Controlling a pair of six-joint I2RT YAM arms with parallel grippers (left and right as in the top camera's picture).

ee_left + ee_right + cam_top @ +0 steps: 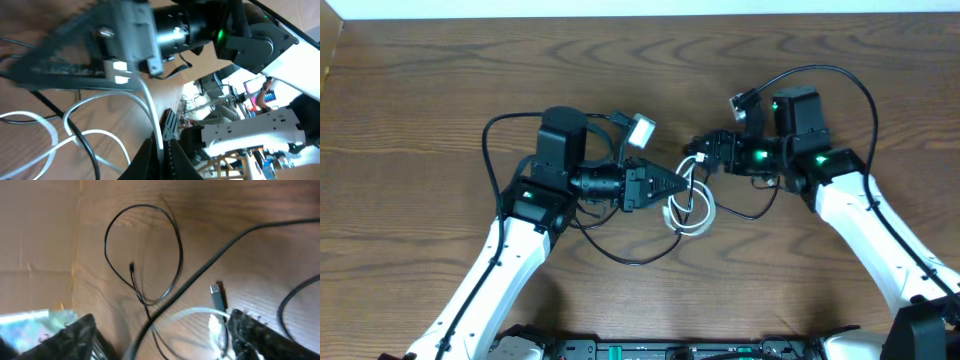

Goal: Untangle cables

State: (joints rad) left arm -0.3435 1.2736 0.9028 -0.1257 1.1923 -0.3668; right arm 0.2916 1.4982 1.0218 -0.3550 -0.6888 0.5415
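Observation:
The left gripper needs to move toward the left in the overhead view, over the table beside the white loops, and release the piece of white cable there, as black cable (632, 260) crosses them.
The white cable (692, 212) hangs in loose loops above the wooden table between my two grippers. My left gripper (672, 185) points right and is shut on a strand of the white cable (155, 117); its jaws (161, 150) pinch it at the bottom of the left wrist view. My right gripper (696, 158) points left, just above the coil, and is open. In the right wrist view its fingers (160, 340) stand wide apart around a strand of the white cable (192, 312) and a black cable (217, 296). The thin black cable (632, 260) loops below the left gripper, under the white one, and curls in a ring (142, 255).
Thick black robot wires arch over both arms (505, 125) (850, 80). The right gripper (120, 47) fills the top of the left wrist view, close to the left jaws. A cardboard edge (40, 240) borders the table on the left of the right wrist view.

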